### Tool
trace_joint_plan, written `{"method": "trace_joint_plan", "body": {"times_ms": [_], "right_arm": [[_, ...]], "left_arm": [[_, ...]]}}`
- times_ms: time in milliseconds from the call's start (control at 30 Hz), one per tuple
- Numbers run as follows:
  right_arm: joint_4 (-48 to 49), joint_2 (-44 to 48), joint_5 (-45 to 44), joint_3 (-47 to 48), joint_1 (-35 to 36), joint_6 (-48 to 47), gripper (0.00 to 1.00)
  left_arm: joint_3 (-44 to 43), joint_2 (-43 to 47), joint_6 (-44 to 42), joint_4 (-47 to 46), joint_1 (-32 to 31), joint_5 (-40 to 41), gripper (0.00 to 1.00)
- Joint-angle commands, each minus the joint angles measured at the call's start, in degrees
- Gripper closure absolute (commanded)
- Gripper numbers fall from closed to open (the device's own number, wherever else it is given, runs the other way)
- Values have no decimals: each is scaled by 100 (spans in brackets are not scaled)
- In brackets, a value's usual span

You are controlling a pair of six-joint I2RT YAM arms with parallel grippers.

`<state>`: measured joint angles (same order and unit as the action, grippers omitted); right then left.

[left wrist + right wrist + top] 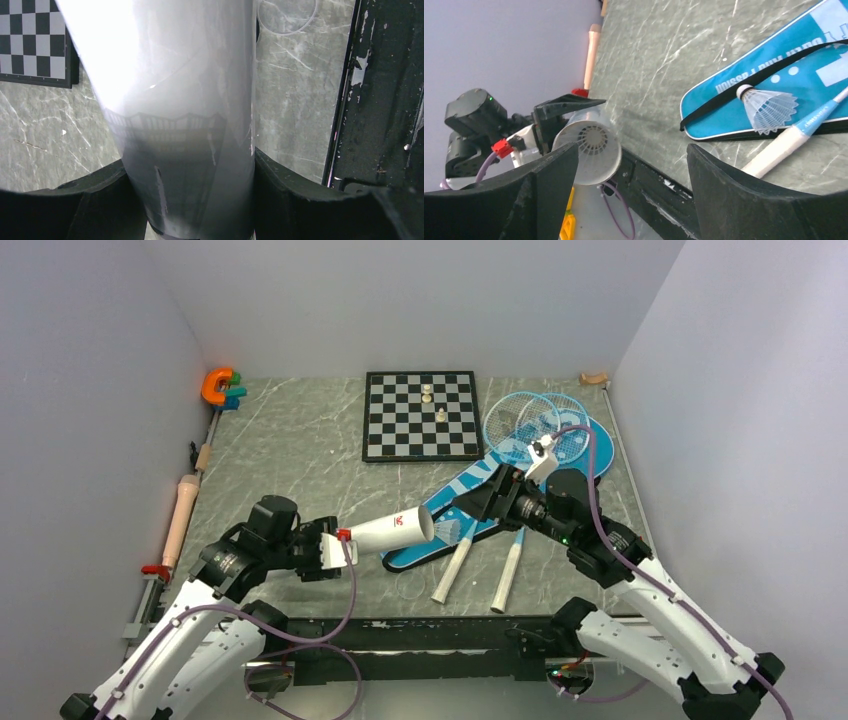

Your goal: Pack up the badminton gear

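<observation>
My right gripper should lower its open fingers to the white shuttlecock and onto its skirt's rim [457, 532] [783, 118], because that shuttlecock is below on the blue bag, still outside the tube.
My left gripper [335, 548] is shut on the closed end of the white tube [392, 528], holding it nearly level with its open mouth toward the right. In the left wrist view the tube [185, 125] fills the gap between both black fingers [300, 195]. My right gripper [633, 150] stands open and empty just off the tube's mouth [591, 150], where a shuttlecock's ribbed skirt shows inside. Another shuttlecock [769, 107] lies on the blue bag [744, 80]. Two light-blue rackets [530, 420] rest across the bag [410, 555], white handles [508, 580] toward me.
A chessboard [420, 415] with two pieces lies at the back centre. A wooden rolling pin [181, 520] lies along the left wall, an orange clamp-like toy [218, 386] in the back left corner. A clear round lid [412, 588] lies near the front rail.
</observation>
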<state>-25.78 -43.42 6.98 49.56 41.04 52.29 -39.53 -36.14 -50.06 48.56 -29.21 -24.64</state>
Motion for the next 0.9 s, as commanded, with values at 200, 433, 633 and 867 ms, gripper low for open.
{"method": "trace_joint_plan", "body": {"times_ms": [200,433,633,867], "right_arm": [[593,-409,113,-1317,-407,1,23],[1463,-1453,195,-1531,-490,-56,25],[2241,-2240,255,-1630,-520,82,29],[2951,-3093,391,-1642,-537,265,42]], "left_arm": [[-104,90,-116,-9,32,-147,46],[-194,87,-182,49,37,-138,46],[-178,91,-196,57,50,-164,46],[-161,93,-207,32,47,-166,46]]}}
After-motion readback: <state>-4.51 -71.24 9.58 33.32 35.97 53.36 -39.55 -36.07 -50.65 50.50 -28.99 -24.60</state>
